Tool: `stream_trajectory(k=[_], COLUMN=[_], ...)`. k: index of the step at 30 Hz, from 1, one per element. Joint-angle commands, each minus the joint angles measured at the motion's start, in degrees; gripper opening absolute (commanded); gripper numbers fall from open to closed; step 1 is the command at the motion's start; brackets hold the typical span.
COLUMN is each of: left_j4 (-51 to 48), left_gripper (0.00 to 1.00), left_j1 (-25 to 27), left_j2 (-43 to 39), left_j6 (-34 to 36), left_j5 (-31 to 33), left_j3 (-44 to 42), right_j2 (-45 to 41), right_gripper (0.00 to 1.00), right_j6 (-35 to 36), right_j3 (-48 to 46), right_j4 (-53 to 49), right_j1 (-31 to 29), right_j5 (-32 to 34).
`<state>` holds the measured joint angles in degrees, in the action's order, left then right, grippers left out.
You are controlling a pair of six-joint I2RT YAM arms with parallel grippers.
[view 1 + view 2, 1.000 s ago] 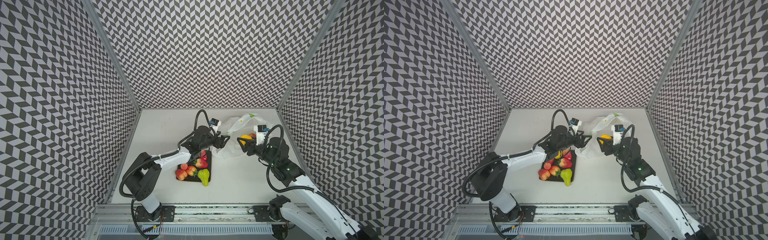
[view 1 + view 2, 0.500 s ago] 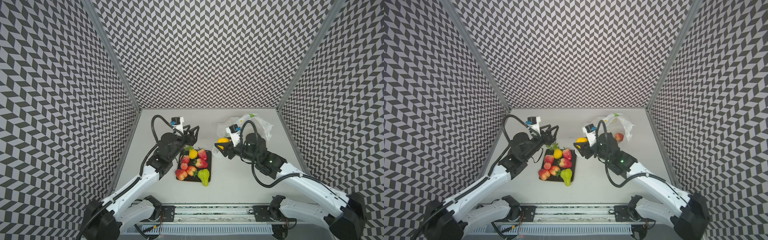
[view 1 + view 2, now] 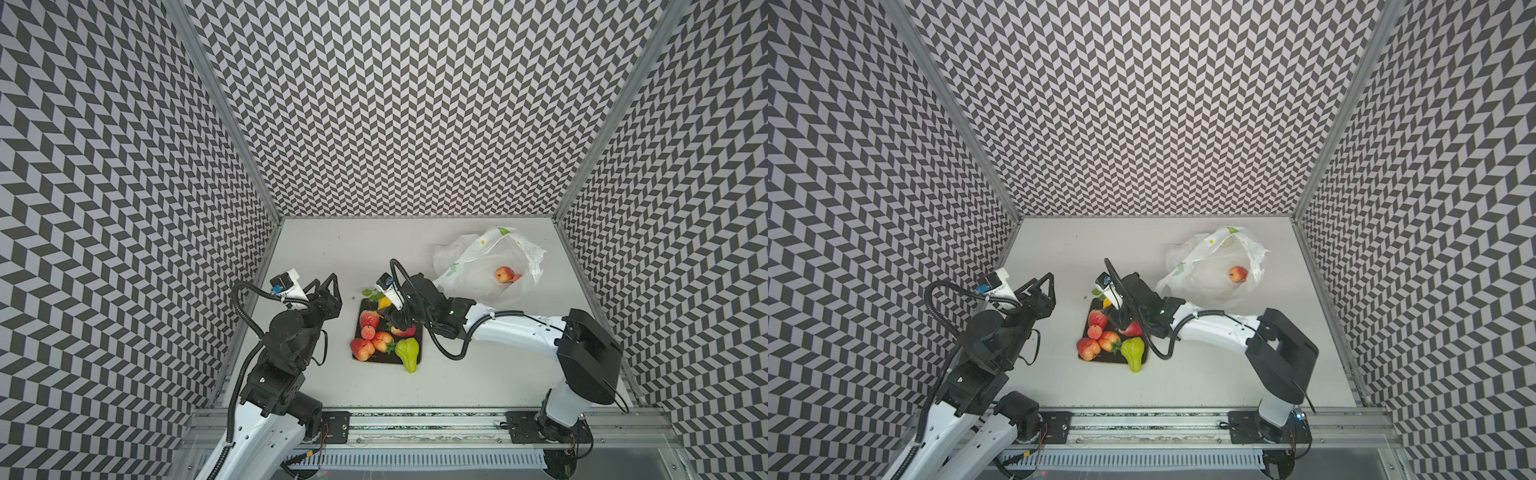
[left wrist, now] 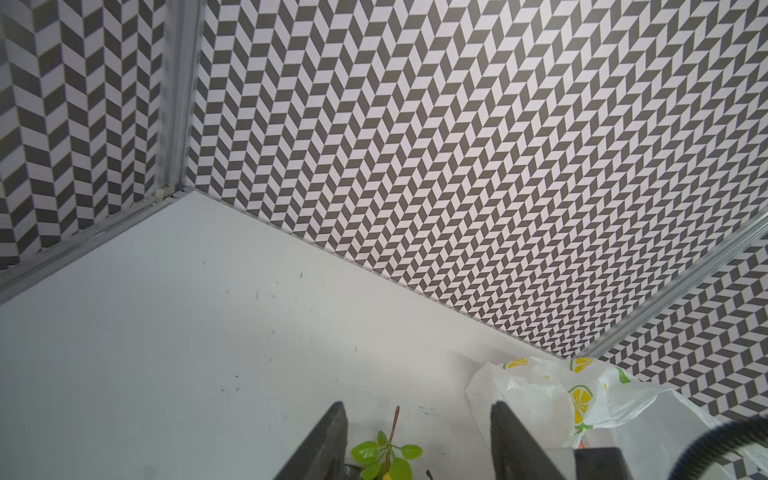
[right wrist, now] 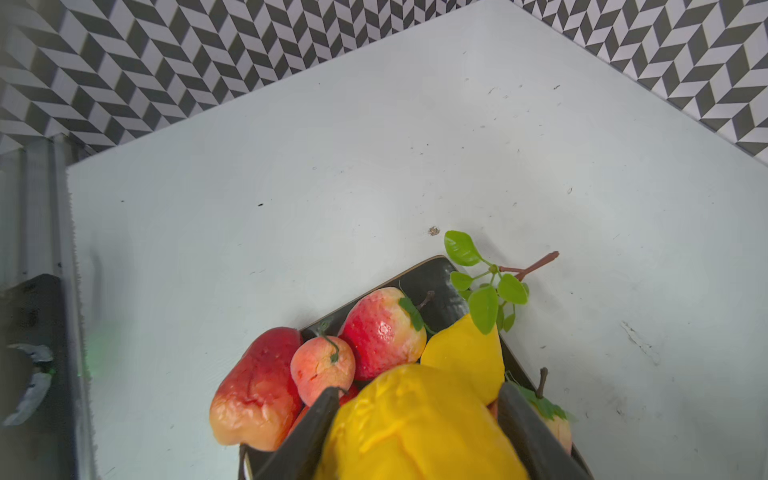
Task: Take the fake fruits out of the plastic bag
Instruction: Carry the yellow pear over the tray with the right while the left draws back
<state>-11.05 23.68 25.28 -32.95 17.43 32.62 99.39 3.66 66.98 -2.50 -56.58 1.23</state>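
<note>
Next, my right gripper lowers toward the dark gap between the strawberries and releases the orange-yellow pear [image 5: 415,428], since that part of the plate still lies bare.
My right gripper [image 5: 417,392] is shut on an orange-yellow pear [image 5: 415,428] just above the dark plate [image 5: 432,278]; in a top view it [image 3: 395,321] hides most of that pear. On the plate lie fake fruits: strawberries [image 3: 369,319], a peach [image 5: 322,368], a lime-green pear [image 3: 407,351] and a lemon [image 5: 461,357] with a leafy twig [image 4: 386,453]. The plastic bag [image 3: 478,266] lies at the back right with a red-yellow fruit [image 3: 504,274] inside. My left gripper [image 3: 324,282] stands open and empty, left of the plate.
Chevron-patterned walls enclose the white table on three sides. The left wall stands close behind my left arm [image 3: 286,332]. The right arm [image 3: 519,332] stretches across the table from the front right, in front of the bag. A metal rail [image 3: 415,419] runs along the front edge.
My right gripper has carried the orange-yellow pear from the bag leftward to over the plate. The left arm has drawn back from the bag's mouth to the left of the plate.
</note>
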Motion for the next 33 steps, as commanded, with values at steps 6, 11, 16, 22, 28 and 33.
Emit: stream_trajectory(k=[6, 11, 16, 22, 28, 33], left_j4=[-6.62, -6.79, -6.99, -7.01, -6.97, -6.51], left_gripper=[0.55, 0.55, 0.55, 0.55, 0.55, 0.55], left_j1=[-0.27, -0.26, -0.28, -0.24, -0.30, -0.30], left_j2=[-4.10, -3.92, -3.92, -3.94, -3.53, -2.87], left_j6=[-1.68, -1.92, -1.83, -1.64, -1.36, -1.16], left_j5=[4.43, 4.37, 4.24, 4.36, 4.36, 3.95], left_j3=[-0.88, -0.88, -0.63, -0.45, 0.06, 0.48], right_j2=[5.90, 7.95, 9.10, 10.47, 9.59, 7.19], right_gripper=[0.47, 0.47, 0.49, 0.52, 0.65, 0.72], right_j6=[1.54, 2.01, 1.96, 1.52, 1.15, 1.42], right_j3=[4.57, 5.93, 6.15, 6.31, 6.35, 6.60], right_j4=[1.50, 1.47, 1.63, 1.10, 0.92, 0.32], right_j1=[-1.16, -1.13, -1.28, -1.41, -1.51, -1.58], right_j5=[3.34, 3.25, 3.03, 3.11, 3.82, 3.55])
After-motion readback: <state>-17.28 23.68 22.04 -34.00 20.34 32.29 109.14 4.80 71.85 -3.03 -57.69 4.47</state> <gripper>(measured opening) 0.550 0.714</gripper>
